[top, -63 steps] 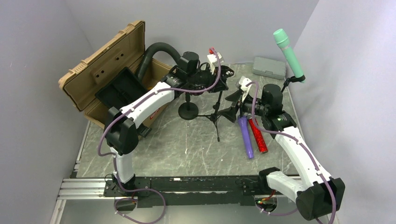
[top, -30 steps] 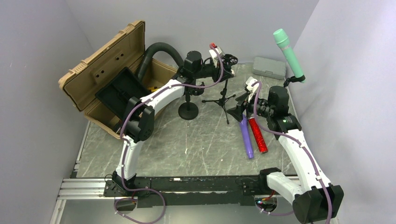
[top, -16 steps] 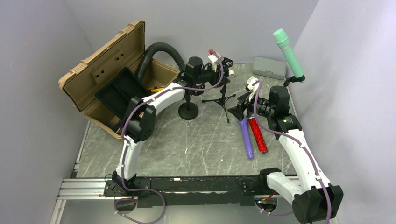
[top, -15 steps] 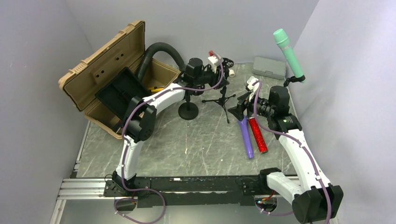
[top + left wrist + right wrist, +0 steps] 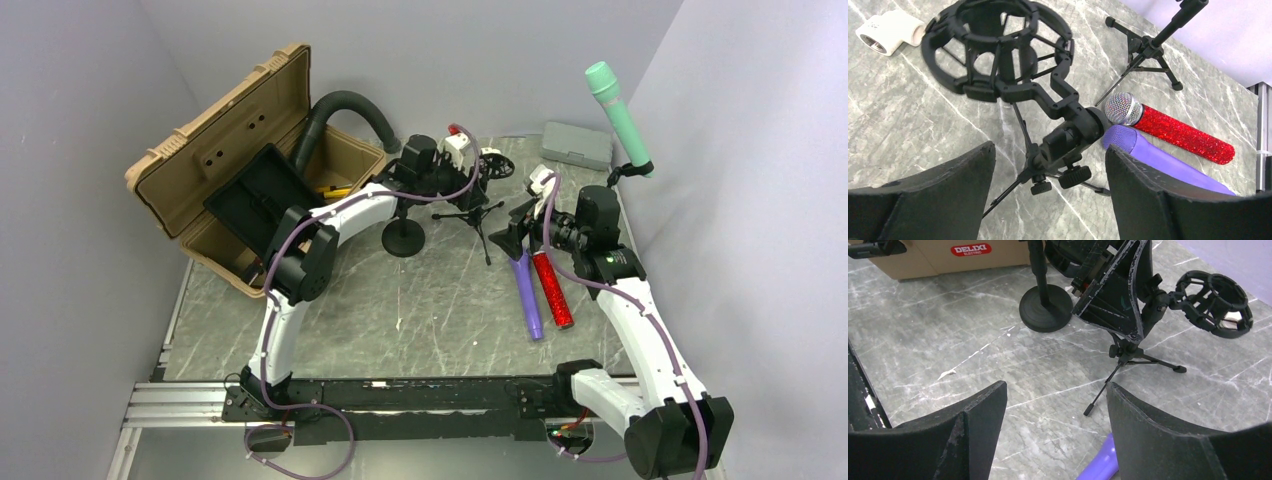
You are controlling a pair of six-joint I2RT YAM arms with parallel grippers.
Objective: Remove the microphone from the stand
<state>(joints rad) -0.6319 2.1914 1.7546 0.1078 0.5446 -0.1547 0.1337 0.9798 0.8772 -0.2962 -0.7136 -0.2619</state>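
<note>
I should swing my right gripper to the right in the top view, turning outward, and close on the tall stand's pole, which carries the mint-green microphone (image 5: 618, 110).
A mint-green microphone (image 5: 618, 110) sits tilted in a tall stand (image 5: 1148, 47) at the back right, with both grippers away from it. A purple microphone (image 5: 527, 290) and a red glitter microphone (image 5: 552, 290) lie side by side on the table. A small black tripod stand with an empty shock mount (image 5: 998, 50) stands on the table. My left gripper (image 5: 1048, 150) is open, its fingers either side of that stand's joint and not touching it. My right gripper (image 5: 1055, 385) hangs open above the table with nothing in it, just over the head of the purple microphone (image 5: 1100, 465).
A round-base stand (image 5: 404, 238) stands left of the tripod. An open tan case (image 5: 230, 150) and a black hose (image 5: 335, 110) fill the back left. A grey box (image 5: 577, 143) lies at the back. A white pipe elbow (image 5: 890, 32) rests near the shock mount.
My left gripper has opened and let go of the shock-mount stand, which now stands on its own legs. The right arm has moved a little.
</note>
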